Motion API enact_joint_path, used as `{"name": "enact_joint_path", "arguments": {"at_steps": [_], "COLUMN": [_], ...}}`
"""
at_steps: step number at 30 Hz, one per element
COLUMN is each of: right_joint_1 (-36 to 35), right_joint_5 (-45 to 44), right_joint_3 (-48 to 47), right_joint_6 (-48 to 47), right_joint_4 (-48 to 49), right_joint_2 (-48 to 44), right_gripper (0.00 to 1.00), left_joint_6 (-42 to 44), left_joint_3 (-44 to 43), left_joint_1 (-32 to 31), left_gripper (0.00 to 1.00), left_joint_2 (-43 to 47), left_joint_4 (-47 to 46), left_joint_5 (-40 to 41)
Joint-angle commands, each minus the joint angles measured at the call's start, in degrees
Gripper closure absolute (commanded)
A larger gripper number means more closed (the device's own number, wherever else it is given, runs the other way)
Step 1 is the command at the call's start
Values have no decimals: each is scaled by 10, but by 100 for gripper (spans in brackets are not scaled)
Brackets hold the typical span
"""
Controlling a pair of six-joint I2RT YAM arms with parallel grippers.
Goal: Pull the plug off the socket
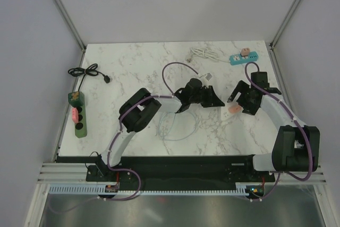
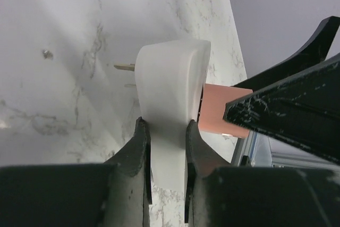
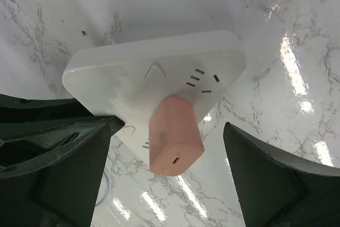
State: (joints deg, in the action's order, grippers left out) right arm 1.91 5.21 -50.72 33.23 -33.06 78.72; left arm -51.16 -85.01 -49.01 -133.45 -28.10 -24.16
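My right gripper eases farther to the left in the top view over the pink plug (image 1: 232, 109) (image 3: 172, 136) next. Then it closes on the plug's sides, as gaps remain beside both fingers.
A white socket block (image 3: 133, 73) is held above the marble table with a pink plug (image 3: 172, 136) stuck in its face. In the top view the socket (image 1: 225, 114) and the plug (image 1: 232, 109) lie between the two arms. My left gripper (image 2: 166, 131) is shut on the socket's (image 2: 170, 94) narrow end, both pads pressed against its sides. The plug (image 2: 218, 112) shows just behind it. My right gripper (image 3: 167, 131) is open. Its fingers stand on either side of the plug with clear gaps. One right finger (image 2: 287, 110) crosses the left wrist view.
A teal power strip (image 1: 243, 56) with a white cable (image 1: 202, 53) lies at the back right. A green power strip (image 1: 77, 114) and a black cable (image 1: 87, 72) lie at the left edge. A thin cable loop (image 1: 175, 128) lies near the left arm.
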Motion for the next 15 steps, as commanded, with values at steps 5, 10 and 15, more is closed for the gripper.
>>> {"name": "enact_joint_path", "arguments": {"at_steps": [5, 10, 15], "right_joint_1": [12, 13, 12], "right_joint_5": [58, 84, 74], "right_joint_3": [-7, 25, 58], "right_joint_6": [17, 24, 31], "right_joint_4": [24, 26, 41], "right_joint_2": [3, -14, -23], "right_gripper": [6, 7, 10], "left_joint_6": [28, 19, 6], "left_joint_3": [95, 123, 150], "left_joint_1": [-9, -40, -58], "left_gripper": [98, 98, 98], "left_joint_2": [71, 97, 107], "left_joint_4": [21, 9, -5], "left_joint_5": [76, 128, 204]}}
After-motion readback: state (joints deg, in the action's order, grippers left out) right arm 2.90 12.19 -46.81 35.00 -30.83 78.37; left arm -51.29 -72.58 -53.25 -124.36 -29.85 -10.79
